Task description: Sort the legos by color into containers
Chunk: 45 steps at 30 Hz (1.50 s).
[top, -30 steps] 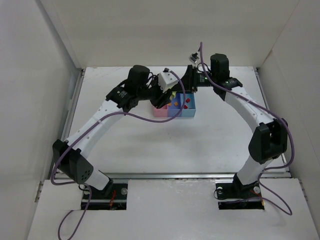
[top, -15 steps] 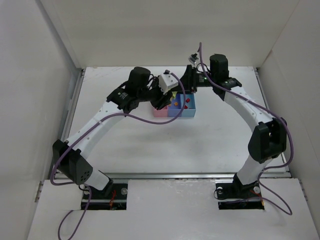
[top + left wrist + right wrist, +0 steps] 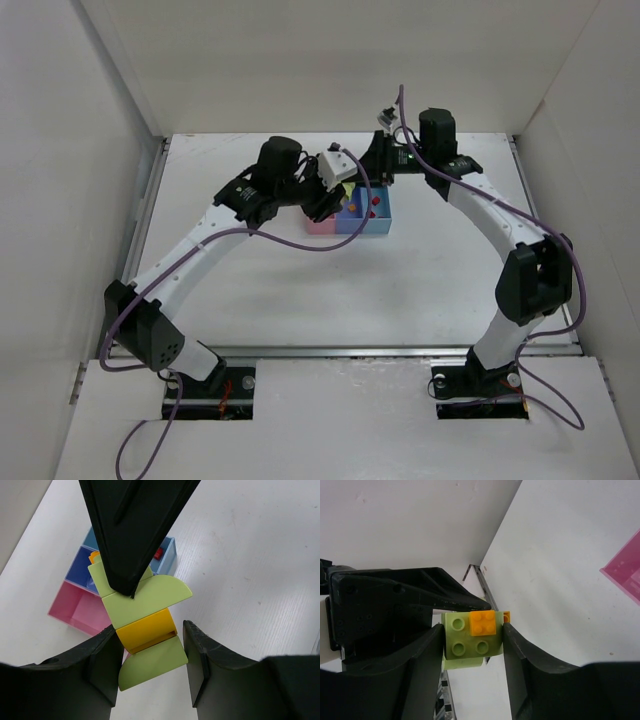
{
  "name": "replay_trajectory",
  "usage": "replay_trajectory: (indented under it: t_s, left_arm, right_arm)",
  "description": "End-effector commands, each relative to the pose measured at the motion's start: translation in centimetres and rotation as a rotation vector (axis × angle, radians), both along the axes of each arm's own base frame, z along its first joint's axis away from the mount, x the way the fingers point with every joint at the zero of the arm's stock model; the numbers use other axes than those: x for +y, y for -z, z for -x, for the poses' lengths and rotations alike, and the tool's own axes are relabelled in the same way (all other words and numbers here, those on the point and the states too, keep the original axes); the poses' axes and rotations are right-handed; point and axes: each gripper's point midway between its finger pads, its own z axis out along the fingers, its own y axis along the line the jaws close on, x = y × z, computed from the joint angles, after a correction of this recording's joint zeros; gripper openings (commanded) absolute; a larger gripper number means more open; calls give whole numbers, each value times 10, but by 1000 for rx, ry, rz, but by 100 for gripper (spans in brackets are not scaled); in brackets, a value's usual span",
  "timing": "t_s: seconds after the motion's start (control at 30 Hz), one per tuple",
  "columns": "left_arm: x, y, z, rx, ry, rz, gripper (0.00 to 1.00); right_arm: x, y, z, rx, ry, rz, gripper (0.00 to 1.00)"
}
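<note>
I will move my left gripper back and down to the clear tabletop below it, back of the pink bin (image 3: 320, 223), and let go of the lower bricks there.
A stack of lime green and yellow-orange legos (image 3: 147, 632) hangs in the air between both grippers, above the containers. My left gripper (image 3: 151, 630) is shut on its lower part. My right gripper (image 3: 472, 627) is shut on the upper green brick (image 3: 465, 640), which has an orange brick (image 3: 485, 622) on it. In the top view the stack (image 3: 347, 188) sits between the left gripper (image 3: 326, 204) and the right gripper (image 3: 366, 170). Below are the pink bin (image 3: 320, 223), the purple-blue bin (image 3: 349, 222) and the light blue bin (image 3: 376, 222), which holds red legos (image 3: 373, 203).
The bins show in the left wrist view as well: pink (image 3: 75, 607), purple-blue (image 3: 82, 565), light blue (image 3: 169, 555) with a red brick (image 3: 159, 554). White walls enclose the table on three sides. A metal rail (image 3: 485, 587) runs along the left edge.
My left arm has shifted slightly to the right, toward the right gripper. The right arm and the bins have not visibly moved.
</note>
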Motion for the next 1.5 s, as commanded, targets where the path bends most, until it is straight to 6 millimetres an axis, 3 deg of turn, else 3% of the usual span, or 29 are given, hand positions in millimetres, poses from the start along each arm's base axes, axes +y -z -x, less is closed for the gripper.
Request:
replay_trajectory:
  t_s: [0.0,0.07,0.1,0.17,0.37,0.5,0.57,0.8,0.97,1.03,1.1,1.2,1.33,1.37,1.47]
  left_arm:
    - [1,-26,5,-74,13,45,0]
    - [2,-22,5,-67,13,40,0]
    - [2,-22,5,-67,13,40,0]
    - [4,-15,9,-51,13,28,0]
    - [15,9,16,-18,-14,-34,0]
    - [31,40,25,32,-54,-93,0]
    - [36,55,30,62,-70,-104,0]
    - [43,73,39,115,-110,-105,0]
    - [68,125,43,129,-169,-225,0]
    - [86,157,51,134,-175,-309,0]
    - [102,181,57,134,-197,-369,0]
    - [110,192,54,90,-201,-392,0]
    - [124,223,66,113,-181,-444,11]
    - [123,226,67,114,-174,-437,18]
    - [118,232,72,131,-144,-417,26]
  right_arm:
    - [5,-16,-3,-68,-10,-25,34]
    - [1,-15,-6,-68,9,-21,23]
    - [1,-15,-6,-68,10,-21,11]
    - [1,-16,-6,-59,11,-23,0]
    - [-20,-5,-22,-36,133,8,0]
    - [-37,19,-30,4,234,53,0]
    - [-39,20,-31,1,257,61,0]
    - [-39,38,-28,23,281,92,0]
    - [-46,46,-30,21,326,132,0]
    - [-51,59,-27,40,337,186,0]
    - [-56,54,-30,12,362,221,0]
    - [-60,60,-29,-2,369,286,0]
    - [-62,64,-27,-3,368,307,0]
    - [-62,64,-27,-3,368,307,0]
    - [-59,64,-25,-5,359,307,0]
